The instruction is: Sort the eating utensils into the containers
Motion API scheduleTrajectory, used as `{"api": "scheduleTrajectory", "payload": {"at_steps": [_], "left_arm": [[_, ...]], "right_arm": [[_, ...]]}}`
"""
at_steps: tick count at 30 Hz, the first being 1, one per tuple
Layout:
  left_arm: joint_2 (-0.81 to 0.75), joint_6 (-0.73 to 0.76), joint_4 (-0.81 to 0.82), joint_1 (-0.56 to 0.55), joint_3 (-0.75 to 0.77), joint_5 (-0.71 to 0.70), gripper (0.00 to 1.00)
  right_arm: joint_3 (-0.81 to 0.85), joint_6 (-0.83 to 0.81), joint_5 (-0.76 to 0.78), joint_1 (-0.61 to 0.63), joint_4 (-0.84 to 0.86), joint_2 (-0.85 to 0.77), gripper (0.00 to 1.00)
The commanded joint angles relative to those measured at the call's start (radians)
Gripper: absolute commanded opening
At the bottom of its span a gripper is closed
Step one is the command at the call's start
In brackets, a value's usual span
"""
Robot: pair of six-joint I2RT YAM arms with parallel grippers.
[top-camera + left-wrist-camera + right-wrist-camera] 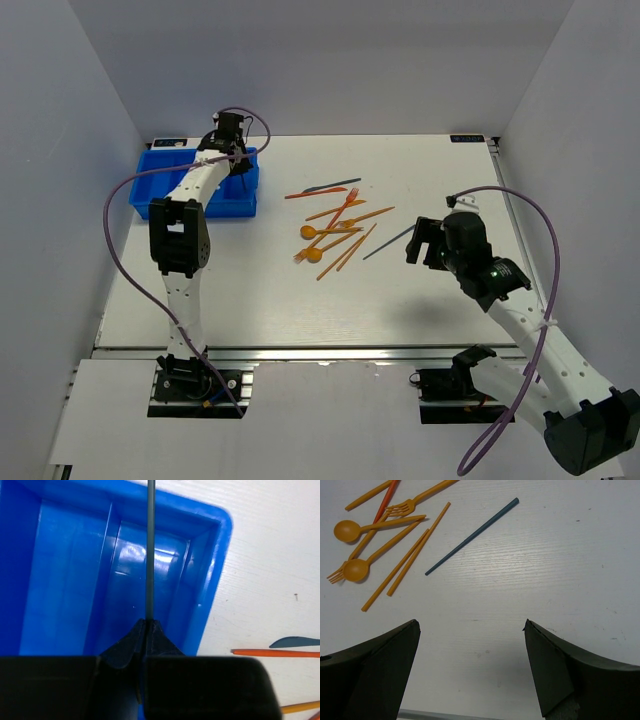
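Observation:
The robot's open right gripper is going to move down and outward next, turning onto the far half of the dark grey-blue stick, because that end of the stick is clear of the pile.
The bright blue tray sits at the table's far left; its dividers and rim show in the left wrist view. My left gripper hangs over the tray's right end, shut on a dark grey-blue stick that points along a narrow compartment. My right gripper is open and empty above bare table. Another dark grey-blue stick lies just beyond it. Several orange forks, spoons and sticks lie in a loose pile at mid-table.
A dark blue knife and a red-orange stick lie at the pile's far side. White walls close in the table on the left, back and right. A purple cable loops left of my left arm.

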Motion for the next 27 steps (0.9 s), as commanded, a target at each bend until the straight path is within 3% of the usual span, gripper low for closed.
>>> {"api": "scheduleTrajectory", "payload": {"at_steps": [1,2,8,9,12,16,17,23,27], "left_arm": [[-0.061,-0.047,0.039,0.007,-0.065,0.026,0.0],[-0.069,-0.053,0.044,0.005,-0.078,0.026,0.0],[-0.127,-0.083,0.07,0.005,-0.154,0.038,0.25],[-0.135,-0.086,0.073,0.005,-0.157,0.032,0.35],[-0.178,-0.087,0.066,0.007,-0.14,0.025,0.52],[-0.276,-0.09,0.055,0.007,-0.123,0.002,0.92],[-0.325,-0.09,0.056,0.005,-0.123,-0.003,0.98],[-0.497,-0.07,0.043,0.004,-0.172,0.069,0.98],[-0.663,-0.047,0.016,-0.009,-0.3,0.135,0.98]], "right_arm": [[-0.004,-0.018,-0.013,-0.005,0.045,-0.002,0.89],[-0.005,-0.018,-0.015,-0.005,0.045,0.001,0.89],[-0.011,-0.019,-0.016,-0.005,0.079,0.044,0.89],[-0.011,-0.018,-0.018,-0.005,0.082,0.053,0.89],[-0.007,-0.008,-0.02,-0.005,0.117,0.109,0.89],[0.025,0.027,0.017,-0.005,0.146,0.211,0.89],[0.041,0.038,0.032,-0.006,0.169,0.256,0.89],[0.131,0.206,0.175,-0.005,0.154,0.472,0.89],[0.134,0.311,0.209,-0.006,0.2,0.554,0.8]]}}
